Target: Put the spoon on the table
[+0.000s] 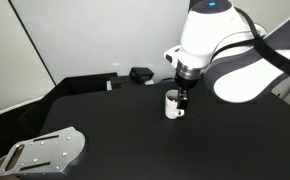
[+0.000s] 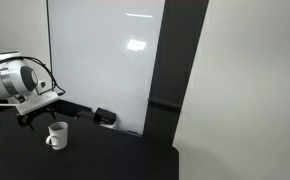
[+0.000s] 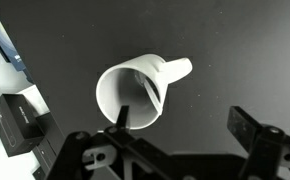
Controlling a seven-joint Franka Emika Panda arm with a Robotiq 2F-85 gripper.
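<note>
I need to gently move my gripper left in the wrist view and down next, with its fingers straddling the thin spoon's upper end point(image 3: 158, 106), because it is lower and on that side.
A white handled mug point(image 1: 173, 105) stands upright on the black table point(image 1: 125, 135); it shows in both exterior views point(image 2: 56, 135). In the wrist view I look down into the mug point(image 3: 120, 90), and the slender spoon point(image 3: 151, 94) leans inside against its wall. The spoon is too small to make out in the exterior views. My gripper point(image 3: 185, 120) is open and empty, just above the mug point(image 1: 185, 92). One finger hangs over the mug's opening, the other over bare table point(image 3: 225, 60) beside it.
A flat grey metal plate with slots point(image 1: 45, 152) lies near the table's front corner. A small black box point(image 1: 141, 74) sits at the table's far edge by the white wall point(image 2: 105, 117). A dark vertical panel point(image 2: 175, 60) stands beside the white board.
</note>
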